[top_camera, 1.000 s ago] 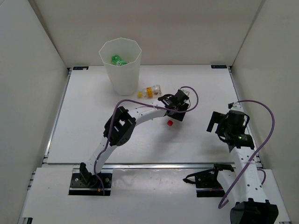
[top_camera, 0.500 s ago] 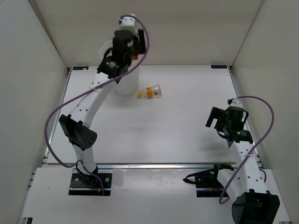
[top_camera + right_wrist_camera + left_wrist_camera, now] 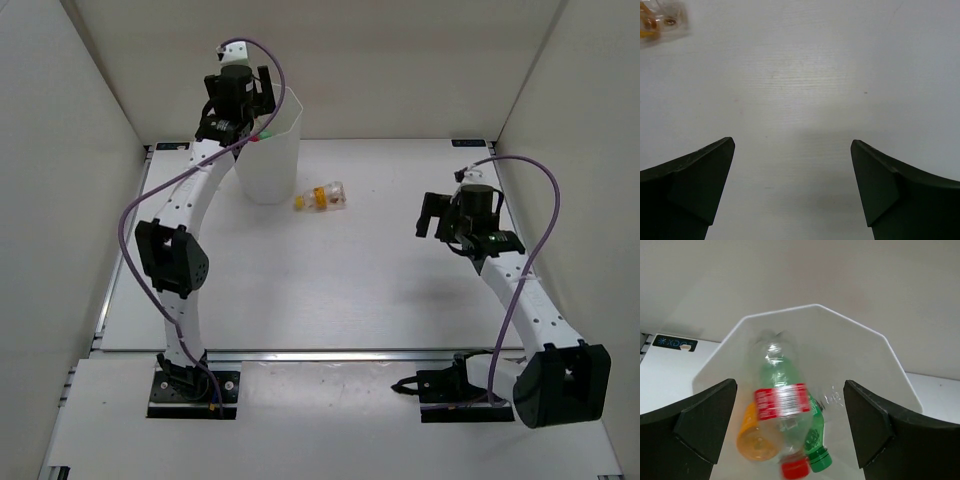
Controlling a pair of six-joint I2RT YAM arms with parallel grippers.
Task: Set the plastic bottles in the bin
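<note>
The only bottle outside the bin (image 3: 268, 165) lies below my left gripper and to its right in the top view. So my left gripper swings across and down onto the bottle's clear base (image 3: 336, 193) next.
My left gripper (image 3: 240, 105) hangs over the bin (image 3: 268, 165), a tall translucent white faceted cup at the back left. In the left wrist view this gripper (image 3: 790, 390) is open, and a clear bottle with a red label and red cap (image 3: 780, 400) lies loose, blurred, between the fingers and touches neither. Under it in the bin (image 3: 860, 365) lie an orange bottle (image 3: 756, 440) and a green bottle (image 3: 816, 445). A clear bottle with a yellow-orange label (image 3: 322, 196) lies on the table right of the bin. My right gripper (image 3: 440, 222) is open and empty over bare table (image 3: 792, 145).
White walls close in the table on the left, back and right. The yellow-orange labelled bottle (image 3: 660, 20) shows at the top left corner of the right wrist view. A black marker tag (image 3: 674, 342) sits on the table's far edge beside the bin.
My left arm swung from the table's middle up over the bin with the red-labelled bottle, then opened and let it go. My right gripper moved forward and left.
</note>
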